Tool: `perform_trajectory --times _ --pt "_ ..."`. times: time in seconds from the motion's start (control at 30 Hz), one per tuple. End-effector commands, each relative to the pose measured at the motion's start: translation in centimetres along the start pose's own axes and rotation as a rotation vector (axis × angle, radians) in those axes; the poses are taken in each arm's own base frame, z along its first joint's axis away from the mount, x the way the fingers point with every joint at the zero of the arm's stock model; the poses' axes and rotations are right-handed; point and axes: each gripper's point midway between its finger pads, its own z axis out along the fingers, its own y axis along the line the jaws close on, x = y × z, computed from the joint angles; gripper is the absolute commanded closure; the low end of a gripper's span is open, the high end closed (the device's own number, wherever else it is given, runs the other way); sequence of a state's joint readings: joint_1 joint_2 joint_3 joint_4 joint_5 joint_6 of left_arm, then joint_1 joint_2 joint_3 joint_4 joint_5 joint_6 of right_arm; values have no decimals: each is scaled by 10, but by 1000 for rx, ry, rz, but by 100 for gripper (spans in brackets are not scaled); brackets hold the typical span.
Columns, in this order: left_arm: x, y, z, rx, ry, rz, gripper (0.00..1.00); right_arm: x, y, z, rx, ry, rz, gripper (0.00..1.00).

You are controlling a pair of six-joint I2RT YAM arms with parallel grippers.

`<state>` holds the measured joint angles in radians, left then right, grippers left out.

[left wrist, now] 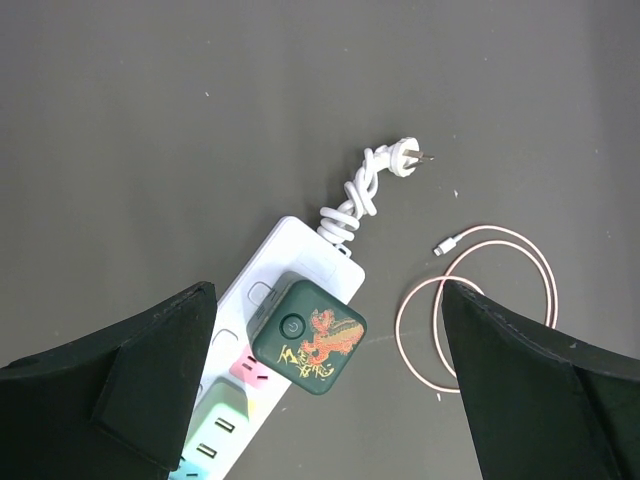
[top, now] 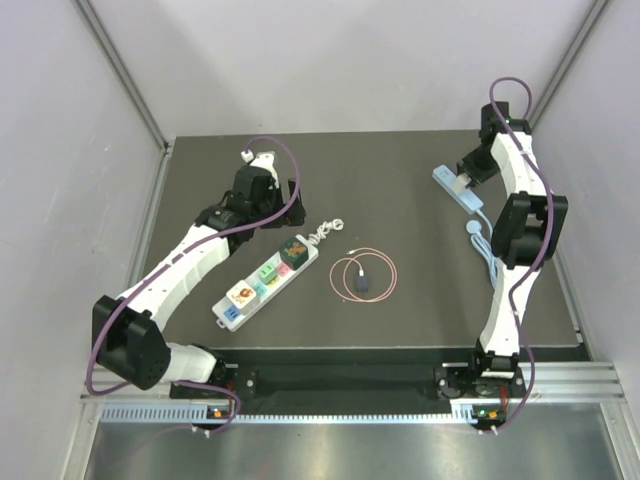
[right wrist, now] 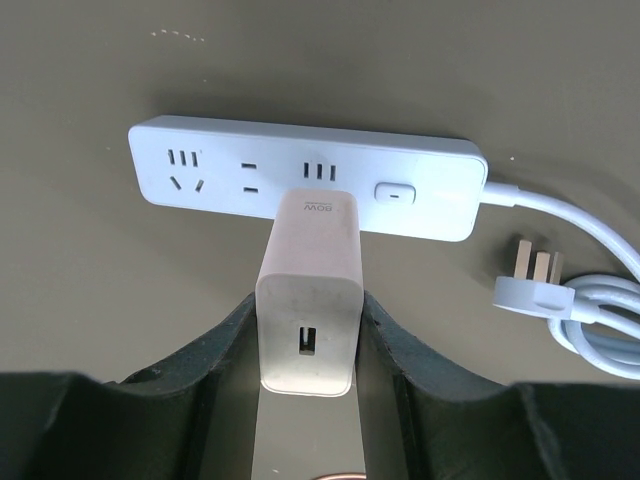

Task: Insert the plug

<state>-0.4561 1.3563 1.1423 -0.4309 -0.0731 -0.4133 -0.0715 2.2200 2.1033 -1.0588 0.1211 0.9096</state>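
Observation:
The robot's right gripper should next push the charger it holds down toward the power strip's socket [top: 459, 188] [right wrist: 319, 175] beside the switch and release it, since slots still show past the charger's end.
The plug is a white charger block [right wrist: 308, 300], and my right gripper [right wrist: 308, 345] is shut on its two sides. Its far end overlaps the face of a white power strip [right wrist: 420, 190] in view, by a middle socket. The prongs are hidden, so I cannot tell how deep they sit, or whether they are in at all. From above, the right gripper [top: 463, 182] is at the strip [top: 450, 186] in the far right of the table. My left gripper [left wrist: 328, 385] hangs open above a dark green charger [left wrist: 308, 335] that sits on a second strip with coloured sockets [left wrist: 300, 250].
The right strip's white cord and its plug [right wrist: 535, 285] lie coiled just to its right. Beside the left strip lie its knotted cord with a plug [left wrist: 405, 158] and a pink cable loop [left wrist: 480, 300]. In the top view, that loop [top: 364, 276] lies at mid-table.

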Motion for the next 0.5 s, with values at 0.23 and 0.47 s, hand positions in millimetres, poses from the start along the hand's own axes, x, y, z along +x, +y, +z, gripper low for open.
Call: perform_trajectory --times 0.23,0.47 --pt "-13 2 -10 -17 -48 2 1 -17 6 10 -26 -41 7 100" --pt "-13 2 -11 -18 -47 1 2 -13 -1 21 5 -33 0 100"
